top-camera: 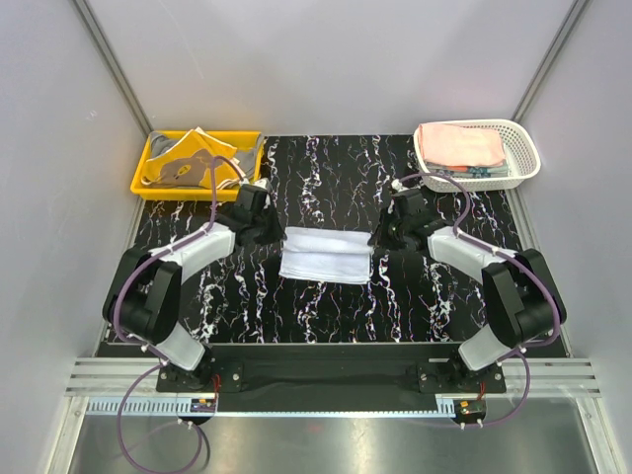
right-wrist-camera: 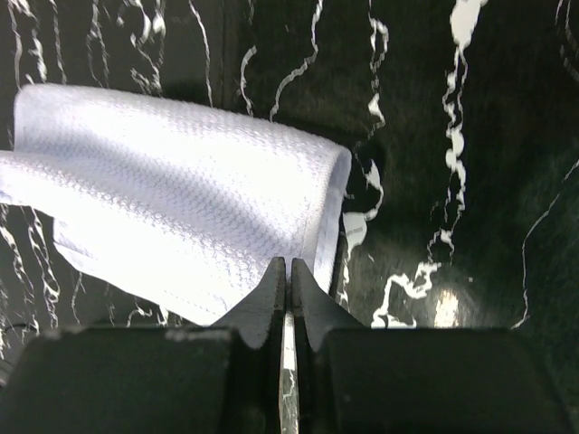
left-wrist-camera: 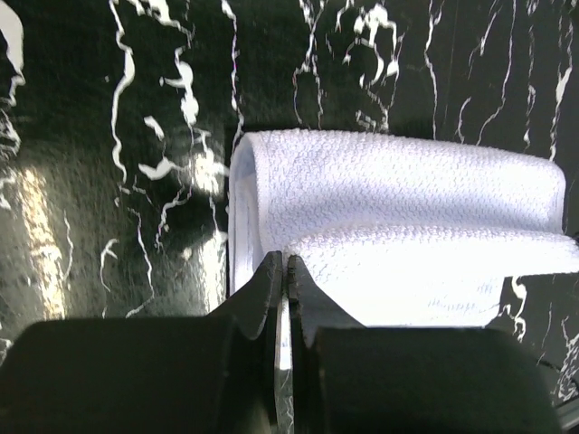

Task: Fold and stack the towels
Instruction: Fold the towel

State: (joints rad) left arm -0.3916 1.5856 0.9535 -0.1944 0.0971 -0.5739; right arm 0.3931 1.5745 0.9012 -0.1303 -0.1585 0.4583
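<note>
The left gripper moves back and down to the lower towel layer's near corner (top-camera: 284,274) (left-wrist-camera: 286,358) next and releases there, since that corner is still bare, below and back from it.
A white towel (top-camera: 326,257) lies in the middle of the black marbled table, doubled over with a rounded fold along its far side. My left gripper (top-camera: 277,235) is at its far left corner. In the left wrist view the jaws (left-wrist-camera: 286,264) are pressed shut at the corner of the towel's upper layer (left-wrist-camera: 398,199). My right gripper (top-camera: 377,237) is at the far right corner. In the right wrist view it (right-wrist-camera: 289,264) is shut on the towel's corner edge (right-wrist-camera: 181,190). Both hold the upper layer slightly lifted.
A yellow tray (top-camera: 141,182) at the back left holds crumpled orange and grey towels (top-camera: 188,158). A white lattice basket (top-camera: 530,158) at the back right holds a folded pink towel (top-camera: 459,143) on top of others. Grey walls stand on both sides.
</note>
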